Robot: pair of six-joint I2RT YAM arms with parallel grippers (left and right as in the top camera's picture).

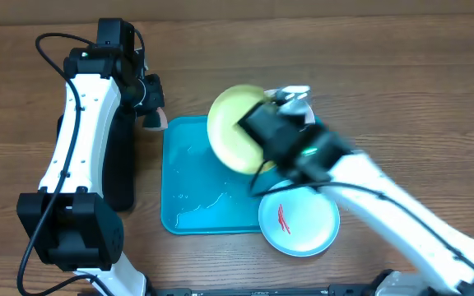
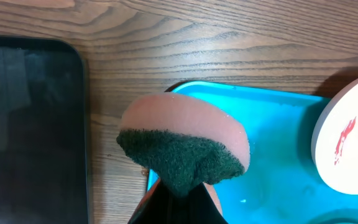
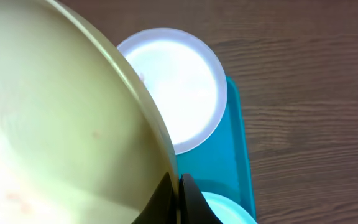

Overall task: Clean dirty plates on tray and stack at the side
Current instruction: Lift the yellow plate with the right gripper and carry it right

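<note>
The tabletop (image 1: 374, 130) (image 3: 309, 134) beside the tray is bare below my right gripper and to its right in the overhead view, so I should carry the plate there, lower it and release it.
My right gripper (image 1: 259, 141) is shut on the rim of the pale yellow-green plate (image 1: 231, 125) and holds it tilted above the turquoise tray (image 1: 196, 193). In the right wrist view the jaws (image 3: 178, 186) pinch that plate (image 3: 61, 124). A white plate (image 3: 182, 84) lies beyond it at the tray's (image 3: 229, 155) far right corner, partly hidden in the overhead view (image 1: 299, 94). Another white plate (image 1: 303, 222) with a red smear sits at the tray's near right corner. My left gripper (image 1: 151, 111) is shut on a pink and green sponge (image 2: 182, 146) over the tray's far left corner (image 2: 272, 124).
A black tray (image 2: 30, 124) lies left of the turquoise tray, under my left arm (image 1: 122, 173). A whitish plate with a red smear (image 2: 347, 140) shows at the right edge of the left wrist view. Bare wooden tabletop (image 1: 401, 99) surrounds the trays.
</note>
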